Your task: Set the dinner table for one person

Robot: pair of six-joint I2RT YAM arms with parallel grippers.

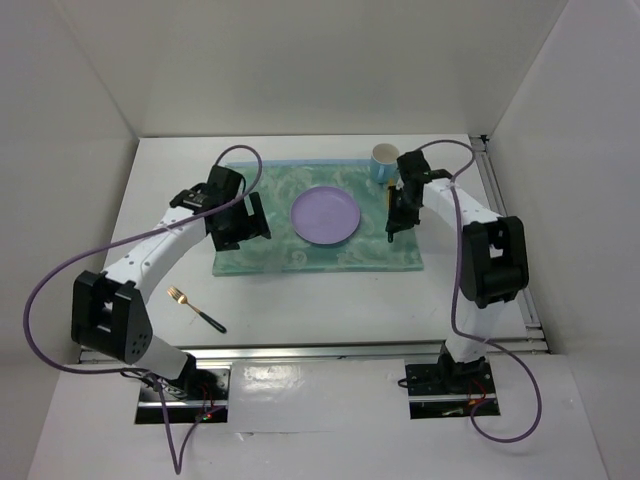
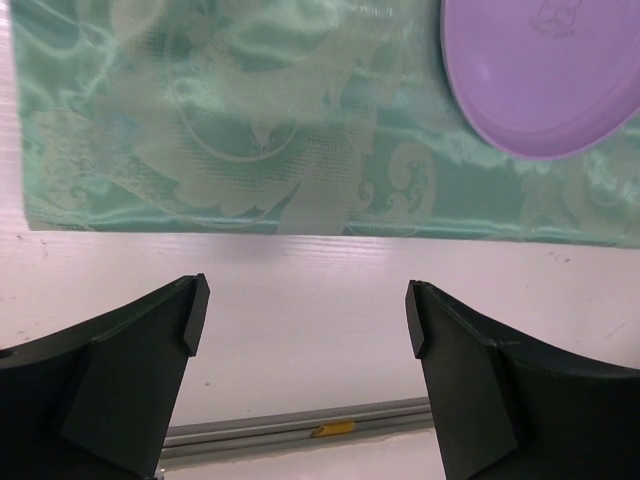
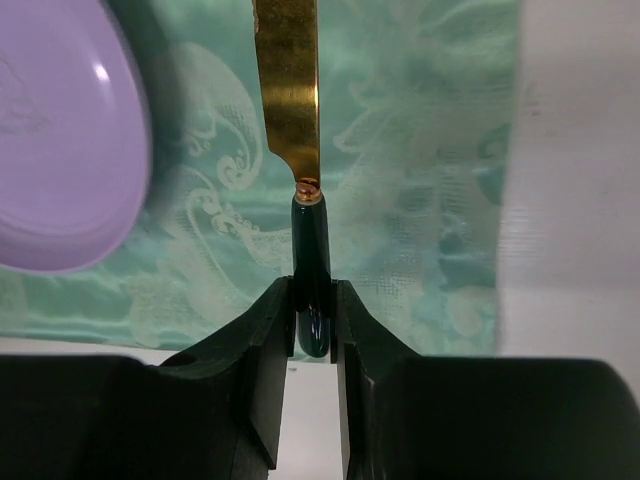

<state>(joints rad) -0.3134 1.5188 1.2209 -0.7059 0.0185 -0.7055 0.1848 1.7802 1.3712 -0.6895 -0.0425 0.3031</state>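
The knife is still above the bare mat [image 1: 381, 226] beside the plate's rim, so my right gripper should next go down, moving gently toward the plate [image 1: 325, 214], and let go of the knife there.
On the white dinner table [image 1: 310, 300] lies a green patterned placemat [image 1: 280, 255] with a lilac plate [image 1: 325, 214] at its middle. My right gripper [image 1: 398, 222] hovers over the mat right of the plate, shut on the dark handle of a gold-bladed knife [image 3: 290, 90]; the blade points away over the mat. A blue-and-white mug [image 1: 384, 163] stands at the mat's far right corner. A gold fork with a dark handle [image 1: 195, 309] lies on the table at the near left. My left gripper [image 1: 245, 228] is open and empty over the mat's left edge [image 2: 200, 150].
White walls enclose the table on three sides. A metal rail [image 1: 300, 350] runs along the near edge, and another runs along the right side [image 1: 505, 230]. The plate's edge also shows in the left wrist view [image 2: 540, 80].
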